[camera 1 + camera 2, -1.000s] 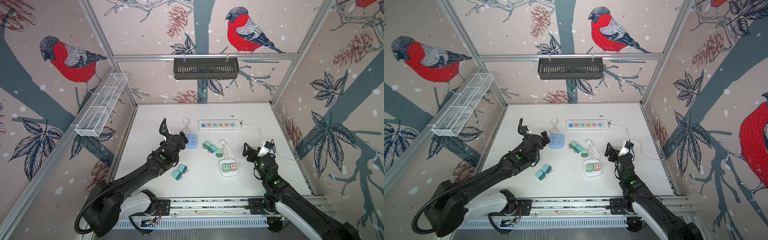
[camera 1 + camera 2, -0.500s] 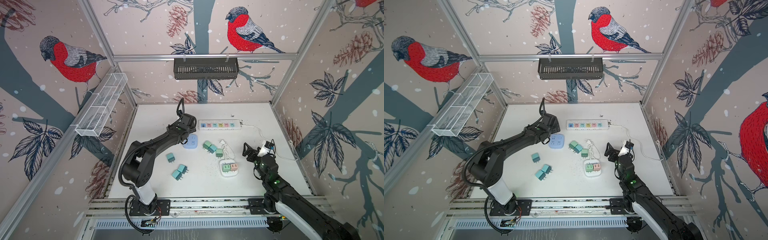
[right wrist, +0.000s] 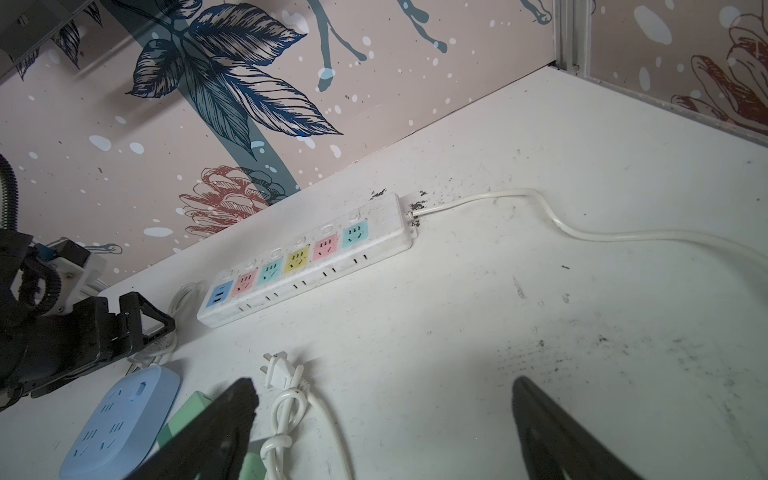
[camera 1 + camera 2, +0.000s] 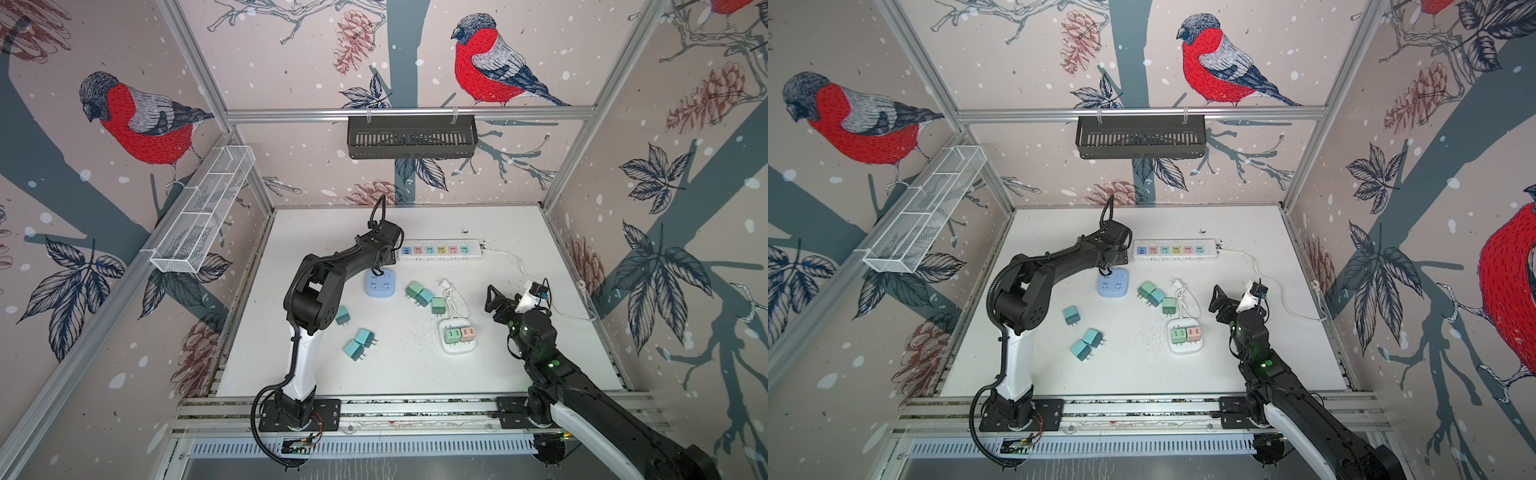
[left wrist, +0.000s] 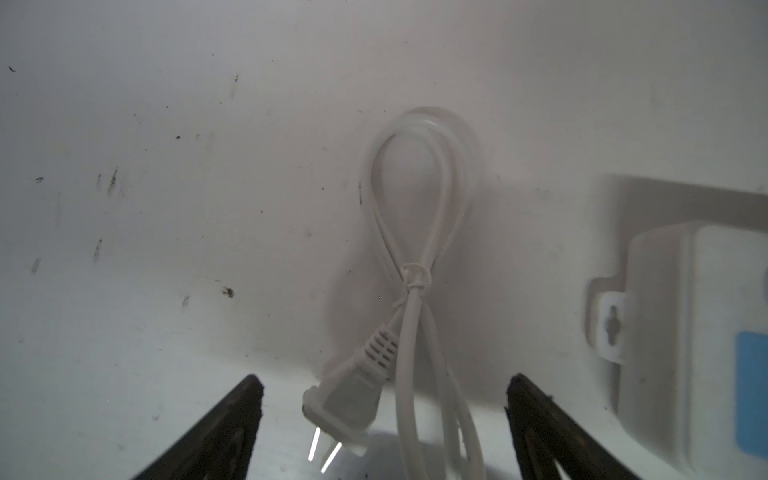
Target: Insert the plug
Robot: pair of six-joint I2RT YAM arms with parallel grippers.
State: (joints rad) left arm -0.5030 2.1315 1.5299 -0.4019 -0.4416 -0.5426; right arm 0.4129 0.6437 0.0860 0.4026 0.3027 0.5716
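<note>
My left gripper will next lower onto the looped cord's tied neck and close there, because the tie gathers the cord's strands into a narrow bundle.
In the left wrist view a white two-pin plug (image 5: pixel 345 399) on a tied, looped cord (image 5: pixel 415 199) lies on the table between the fingers of my left gripper (image 5: pixel 384 380), which is open and apart from it. In both top views that gripper (image 4: pixel 379 270) (image 4: pixel 1106 270) points down at the left end of the white power strip (image 4: pixel 440 249) (image 4: pixel 1175 250) and hides the plug. My right gripper (image 4: pixel 509 297) (image 3: pixel 382 384) hovers open and empty at the right. A second white plug (image 3: pixel 276 370) (image 4: pixel 445 284) lies before it.
A blue socket block (image 4: pixel 379 283) (image 3: pixel 120 419) sits just in front of the left gripper. A white socket block (image 4: pixel 457 351) holds a green and a pink adapter. Several loose teal and green adapters (image 4: pixel 365 337) (image 4: pixel 419 293) lie mid-table. The strip's cable (image 4: pixel 523 270) runs right.
My left arm has swung from the front left back to the left end of the power strip. A teal adapter shows where the arm was. The right arm has not moved.
</note>
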